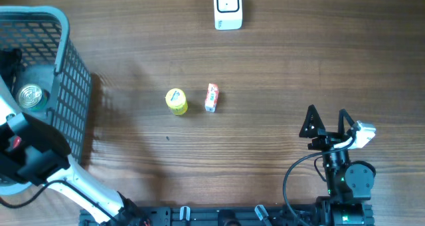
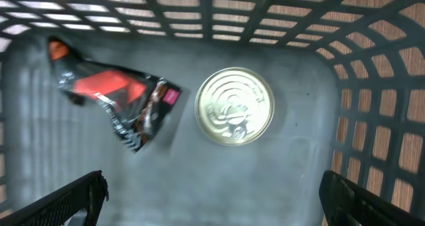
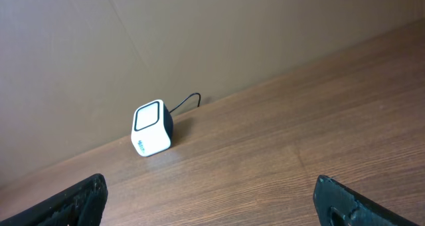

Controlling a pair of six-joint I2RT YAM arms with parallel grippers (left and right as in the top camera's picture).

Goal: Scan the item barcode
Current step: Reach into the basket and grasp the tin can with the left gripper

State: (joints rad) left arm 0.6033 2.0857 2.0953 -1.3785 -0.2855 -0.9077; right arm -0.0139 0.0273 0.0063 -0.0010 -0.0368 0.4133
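Observation:
My left gripper needs to lower its open fingers next around the round rim of the silver can (image 1: 30, 96) (image 2: 234, 106) below it, where the bare bottom of the basket leaves room on both sides.
The white barcode scanner (image 1: 228, 7) stands at the table's far edge; in the right wrist view the scanner (image 3: 152, 128) sits against the wall with its cable behind it. My left gripper (image 2: 212, 183) hangs open inside the grey basket (image 1: 70, 73), holding nothing. Below it lie a silver can (image 2: 234, 106) and a black-and-red packet (image 2: 116, 100) on the basket floor. A small yellow item (image 1: 176, 101) and a red-and-white box (image 1: 211, 97) lie on the table's middle. My right gripper (image 1: 327, 113) stands open and empty at the near right.
The basket's lattice walls (image 2: 372, 86) surround my left gripper on all sides. The can (image 1: 30, 97) shows through the basket's top in the overhead view. Bare wooden tabletop (image 3: 279, 153) stretches between my right gripper and the scanner.

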